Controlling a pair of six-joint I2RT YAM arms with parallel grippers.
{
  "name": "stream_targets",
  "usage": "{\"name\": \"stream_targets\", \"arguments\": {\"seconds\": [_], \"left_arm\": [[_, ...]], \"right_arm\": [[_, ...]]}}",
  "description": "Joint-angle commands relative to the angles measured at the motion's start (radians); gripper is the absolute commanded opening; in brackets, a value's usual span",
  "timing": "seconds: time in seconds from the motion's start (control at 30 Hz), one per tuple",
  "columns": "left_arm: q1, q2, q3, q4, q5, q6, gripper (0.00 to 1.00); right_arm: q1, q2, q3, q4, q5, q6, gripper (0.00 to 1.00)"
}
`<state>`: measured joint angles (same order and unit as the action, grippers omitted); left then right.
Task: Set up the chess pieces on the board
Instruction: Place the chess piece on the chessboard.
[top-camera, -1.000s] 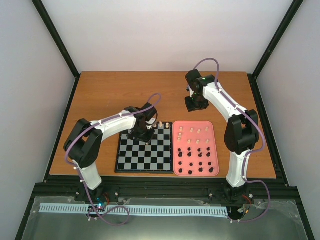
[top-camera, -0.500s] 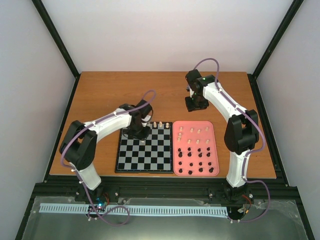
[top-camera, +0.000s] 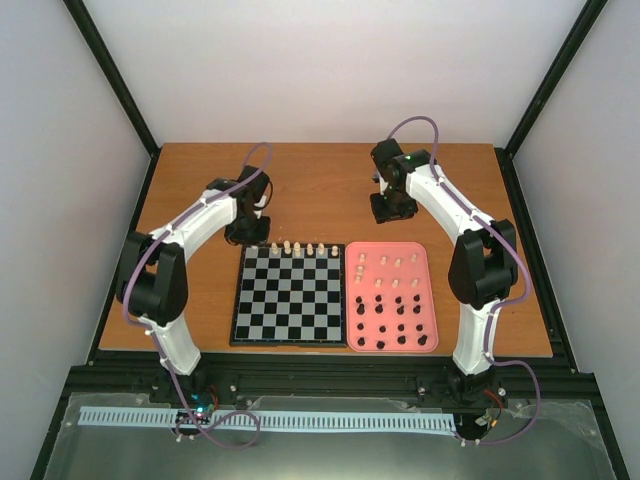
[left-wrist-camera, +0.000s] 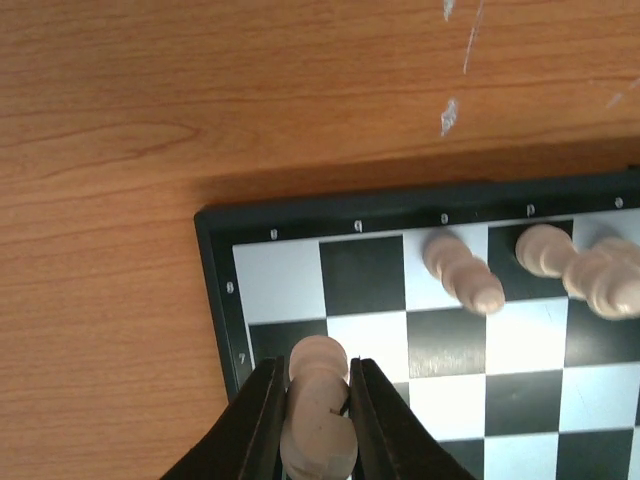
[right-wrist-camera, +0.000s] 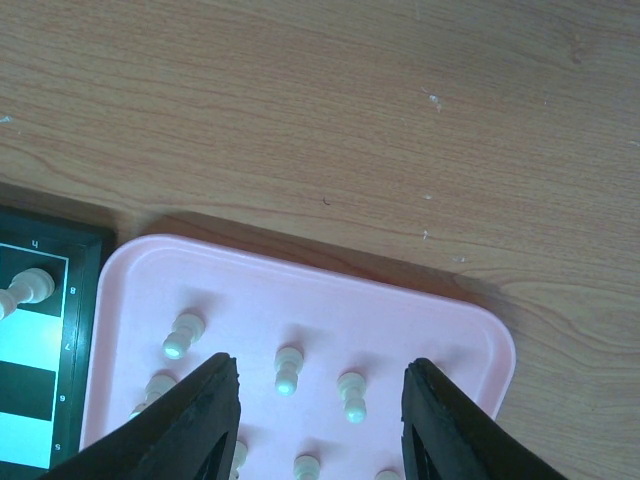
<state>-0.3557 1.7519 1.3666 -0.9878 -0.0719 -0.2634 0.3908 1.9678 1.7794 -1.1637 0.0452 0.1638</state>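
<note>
My left gripper holds the cream piece and will lower it next onto the dark far-row square (top-camera: 263, 253) (left-wrist-camera: 362, 276) beside the board's corner square, toward the standing cream pieces.
The board (top-camera: 288, 300) lies flat at mid-table, with several cream chess pieces (top-camera: 304, 248) standing along its far row. My left gripper (top-camera: 245, 228) hovers just past the board's far left corner. In the left wrist view it (left-wrist-camera: 318, 425) is shut on a cream piece (left-wrist-camera: 320, 405) above the board's corner (left-wrist-camera: 215, 225); other cream pieces (left-wrist-camera: 462, 272) stand to the right. My right gripper (top-camera: 390, 207) is open over the pink tray's far edge (right-wrist-camera: 300, 265), empty, with cream pieces (right-wrist-camera: 288, 370) below its fingers (right-wrist-camera: 215, 410).
The pink tray (top-camera: 425, 270) lies right of the board, holding cream pieces (top-camera: 380, 265) at the far end and black pieces (top-camera: 395, 322) nearer me. Bare wooden table surrounds both. Black frame posts stand at the table's corners.
My left arm swung from over the board's far row back and left to past its far left corner, uncovering more cream pieces in that row. The right arm has not moved.
</note>
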Motion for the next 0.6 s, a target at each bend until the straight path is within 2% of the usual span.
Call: {"name": "stream_targets", "arguments": {"seconds": [0.0,0.57], "left_arm": [[0.006,0.072,0.086,0.001,-0.014,0.018,0.11],[0.006,0.161,0.099,0.013,0.030,0.018,0.11]], "right_arm": [[-0.010,0.008,0.032,-0.016,0.006,-0.009,0.46],[-0.022,0.047,0.051,-0.015,-0.027,-0.010,0.46]]}}
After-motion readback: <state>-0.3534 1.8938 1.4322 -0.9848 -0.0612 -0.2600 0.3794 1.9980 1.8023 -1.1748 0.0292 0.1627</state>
